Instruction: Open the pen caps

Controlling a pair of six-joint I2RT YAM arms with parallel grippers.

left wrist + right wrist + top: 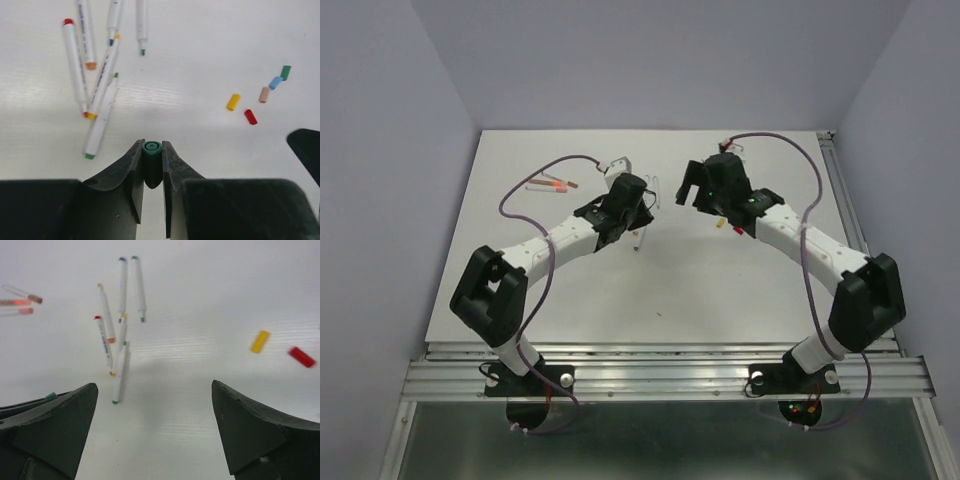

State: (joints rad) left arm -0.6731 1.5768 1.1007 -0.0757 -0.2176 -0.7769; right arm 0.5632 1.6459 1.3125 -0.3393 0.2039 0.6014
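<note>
My left gripper lowers the green cap beside the yellow [233, 102] one next and releases it there, where loose caps lie away from the pens [102, 80].
My left gripper [151, 146] is shut on a green pen cap [151, 150], which stands end-on between the jaws above the table. Loose pen caps lie to its right: yellow [233, 102], red [250, 116], pink [264, 94], blue [275, 82] and green [285, 72]. Several uncapped white pens [102, 80] lie ahead on the left. My right gripper [154, 385] is wide open and empty above the table. Its view shows the same pens [120, 335], the yellow cap [260, 341] and the red cap [301, 357]. In the top view both grippers, left [632, 200] and right [692, 185], hover mid-table.
Three more pens [552, 185] with pink, orange and brown caps lie at the far left, also in the right wrist view [19, 302]. A dark part of the right gripper [306, 150] juts in at the right edge of the left wrist view.
</note>
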